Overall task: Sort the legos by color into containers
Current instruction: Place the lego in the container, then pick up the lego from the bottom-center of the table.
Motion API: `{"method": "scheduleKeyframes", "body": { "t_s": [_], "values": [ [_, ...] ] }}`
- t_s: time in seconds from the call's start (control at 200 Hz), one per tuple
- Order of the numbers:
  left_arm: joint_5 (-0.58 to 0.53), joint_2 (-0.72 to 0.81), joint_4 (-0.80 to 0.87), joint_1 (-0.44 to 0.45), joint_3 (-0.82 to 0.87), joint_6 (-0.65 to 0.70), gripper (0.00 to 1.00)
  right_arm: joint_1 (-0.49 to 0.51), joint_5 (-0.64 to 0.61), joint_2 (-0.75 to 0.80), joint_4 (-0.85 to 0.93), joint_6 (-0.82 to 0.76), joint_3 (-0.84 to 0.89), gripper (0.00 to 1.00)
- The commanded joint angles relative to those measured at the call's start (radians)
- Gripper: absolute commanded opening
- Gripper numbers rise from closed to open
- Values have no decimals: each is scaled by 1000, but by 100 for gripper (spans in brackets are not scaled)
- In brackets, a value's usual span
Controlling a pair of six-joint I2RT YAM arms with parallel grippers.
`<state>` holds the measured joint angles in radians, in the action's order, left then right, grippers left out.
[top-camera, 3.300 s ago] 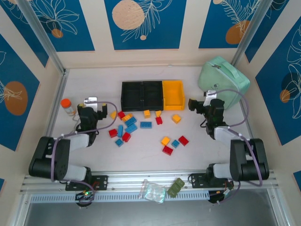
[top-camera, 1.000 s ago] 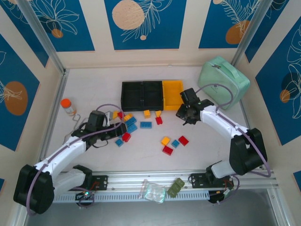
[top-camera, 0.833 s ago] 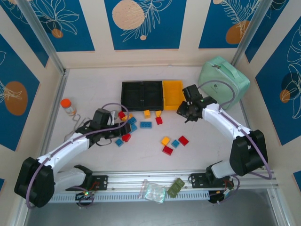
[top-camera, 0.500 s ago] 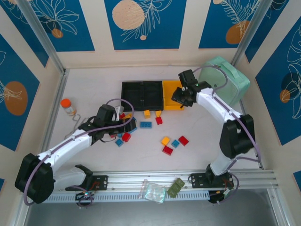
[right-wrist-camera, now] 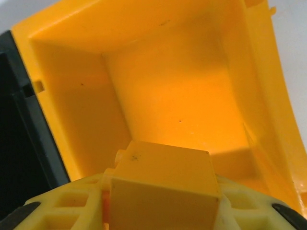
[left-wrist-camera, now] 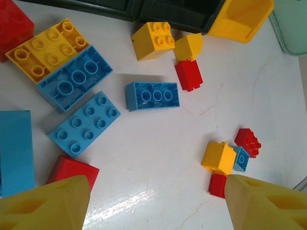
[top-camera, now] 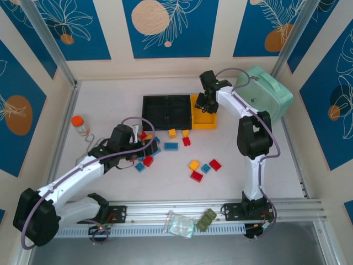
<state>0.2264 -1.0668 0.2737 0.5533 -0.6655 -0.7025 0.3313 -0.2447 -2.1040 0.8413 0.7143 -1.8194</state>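
Observation:
I need to lower my right gripper a little toward the bare bottom of the yellow container next and open it to let go of the yellow lego, because the lego and the container are the same color.
My right gripper (top-camera: 205,101) hangs over the yellow container (top-camera: 205,120), shut on a yellow lego (right-wrist-camera: 163,184). In the right wrist view that brick sits above the container's bare yellow floor (right-wrist-camera: 182,96). Two black containers (top-camera: 166,111) join it on the left. My left gripper (left-wrist-camera: 153,206) is open and low over the lego pile, with bare table between its yellow fingertips (left-wrist-camera: 45,201). Ahead of it lie a blue lego (left-wrist-camera: 153,96), a flat blue one (left-wrist-camera: 84,123), a yellow one (left-wrist-camera: 152,40) and a red one (left-wrist-camera: 188,74). More legos (top-camera: 193,165) lie scattered mid-table.
A mint-green case (top-camera: 265,94) stands at the back right, close to the right arm. An orange-capped bottle (top-camera: 80,125) stands at the left. A plastic bag (top-camera: 179,223) and a small green item (top-camera: 207,219) lie on the front rail.
My right arm has carried the yellow lego up from the table and back-left to above the yellow container. The left gripper has edged a little right over the pile, still open.

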Motion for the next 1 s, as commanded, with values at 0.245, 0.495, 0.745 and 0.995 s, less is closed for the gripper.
{"method": "scheduleKeyframes", "body": {
  "t_s": [0.245,0.495,0.745,0.995],
  "values": [
    [-28,15,40,9,10,5,74,-2,-20,-66,65,27,-64,38],
    [-35,19,46,9,10,5,74,8,-24,-76,84,27,-102,49],
    [-41,20,48,8,17,3,75,14,-37,-45,99,16,-114,58],
    [-45,22,48,9,18,-2,75,27,-30,90,44,6,2,57]
  ]
}}
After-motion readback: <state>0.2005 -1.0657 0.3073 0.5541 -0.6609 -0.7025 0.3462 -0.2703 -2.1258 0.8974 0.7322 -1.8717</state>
